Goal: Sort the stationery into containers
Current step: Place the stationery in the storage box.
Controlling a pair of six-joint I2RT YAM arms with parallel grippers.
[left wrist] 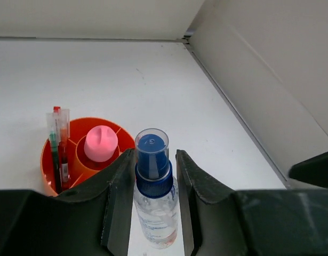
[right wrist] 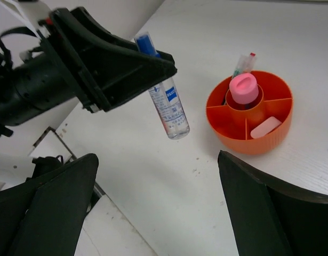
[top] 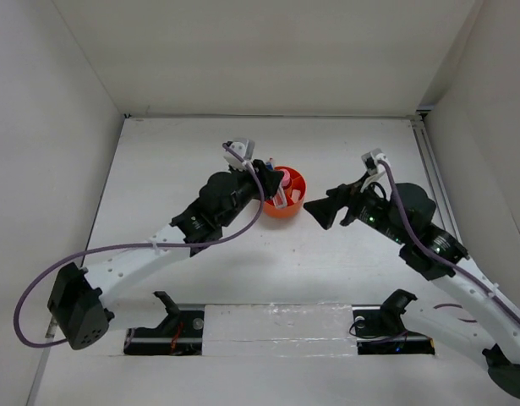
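The left gripper moves down toward the orange organizer next. It then releases the clear blue-capped bottle in the organizer's near section (top: 271,201) between pens and white eraser, since that space is empty.
My left gripper (left wrist: 154,156) is shut on the clear bottle with the blue cap (left wrist: 153,184) and holds it upright above the table, close beside the orange organizer (left wrist: 46,160). It shows the same in the right wrist view, bottle (right wrist: 170,109) left of the organizer (right wrist: 260,144). The pink tube (right wrist: 244,88) stands in the central well. The red and green pens (left wrist: 58,146) stand in one outer compartment. The white eraser (right wrist: 265,127) lies in another. My right gripper (right wrist: 157,160) is open and empty, high over the table near the organizer (top: 285,211). The tan cube is out of view.
White walls enclose the table on the left, back and right. A metal rail (top: 430,165) runs along the right edge. Both arm bases and a taped strip (top: 276,326) sit at the near edge.
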